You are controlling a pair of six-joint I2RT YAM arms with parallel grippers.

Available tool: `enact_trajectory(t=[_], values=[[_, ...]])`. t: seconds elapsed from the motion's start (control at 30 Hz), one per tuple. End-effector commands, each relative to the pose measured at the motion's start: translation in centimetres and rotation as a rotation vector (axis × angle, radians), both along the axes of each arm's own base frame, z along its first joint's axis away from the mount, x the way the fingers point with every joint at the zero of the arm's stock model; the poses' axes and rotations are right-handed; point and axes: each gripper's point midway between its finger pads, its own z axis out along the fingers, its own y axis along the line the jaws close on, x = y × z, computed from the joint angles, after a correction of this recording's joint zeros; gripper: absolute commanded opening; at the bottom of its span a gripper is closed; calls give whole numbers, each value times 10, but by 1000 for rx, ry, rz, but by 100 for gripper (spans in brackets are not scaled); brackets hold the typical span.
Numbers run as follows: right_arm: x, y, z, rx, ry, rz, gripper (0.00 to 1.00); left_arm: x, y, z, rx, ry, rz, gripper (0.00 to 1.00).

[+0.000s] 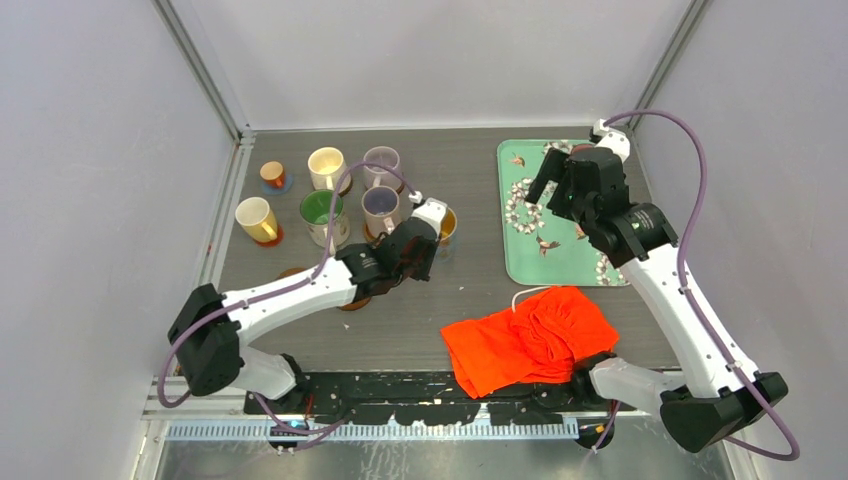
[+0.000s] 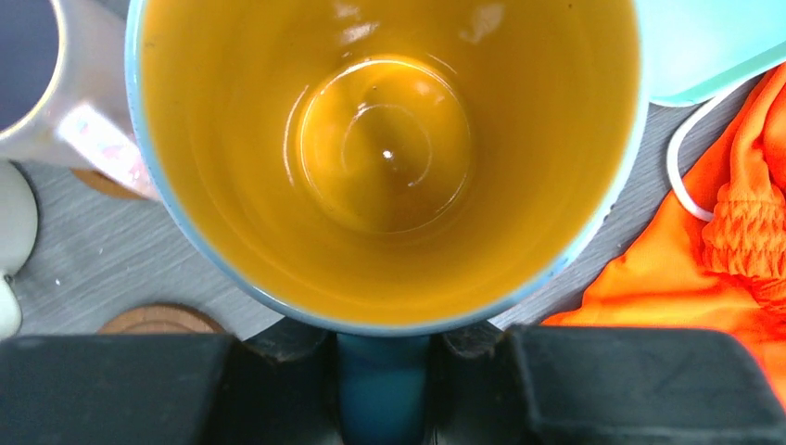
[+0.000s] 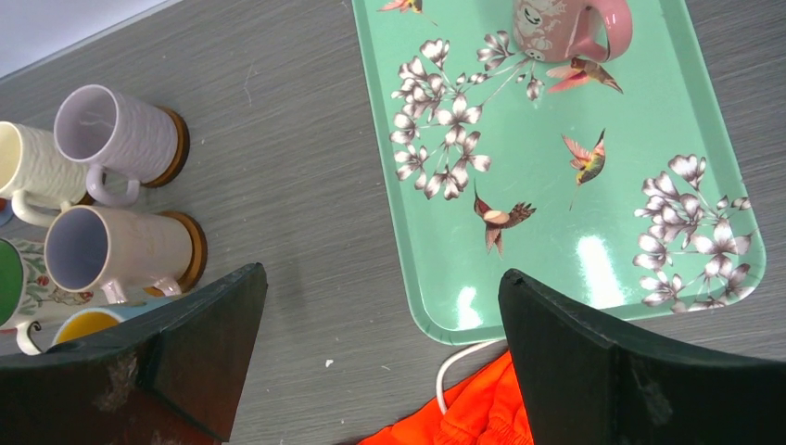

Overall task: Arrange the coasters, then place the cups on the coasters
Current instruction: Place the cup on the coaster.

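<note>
Next I need to swing my left gripper past the bare coaster [image 2: 162, 320] and down to release the blue cup, since the half-hidden brown coaster lies to its left in the top view.
My left gripper [image 1: 432, 230] [image 2: 383, 345] is shut on the handle of the blue cup with the orange inside [image 1: 447, 224] [image 2: 385, 158], just right of the cluster of cups. A lilac cup [image 3: 116, 134] and a paler one [image 3: 102, 250] each stand on a brown wooden coaster. The green-inside cup [image 1: 322, 214], a cream cup [image 1: 327, 166], a cream cup on a red-orange coaster [image 1: 257, 220] and a tiny orange cup on a blue coaster [image 1: 272, 176] stand nearby. A bare wooden coaster [image 2: 162, 320] lies beside the held cup. My right gripper [image 1: 553, 188] [image 3: 385, 324] hangs open over the tray's edge. A pink cup [image 3: 565, 28] stands on the tray.
The teal floral tray [image 1: 530, 260] [image 3: 556, 213] lies at the right. A crumpled orange cloth [image 1: 530, 335] with a white cord lies at the front, just below the tray. Another brown coaster [image 1: 352, 303] shows partly under my left arm. Walls enclose the table.
</note>
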Motion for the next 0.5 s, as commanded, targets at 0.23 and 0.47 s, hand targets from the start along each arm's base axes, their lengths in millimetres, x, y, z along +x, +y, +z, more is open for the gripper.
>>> enact_trajectory(t=[0.23, 0.47], values=[[6, 6, -3, 19, -31, 4, 100, -14, 42, 33, -136, -74, 148, 0], [-1, 11, -17, 18, -5, 28, 100, -19, 86, 25, -111, -90, 326, 0]])
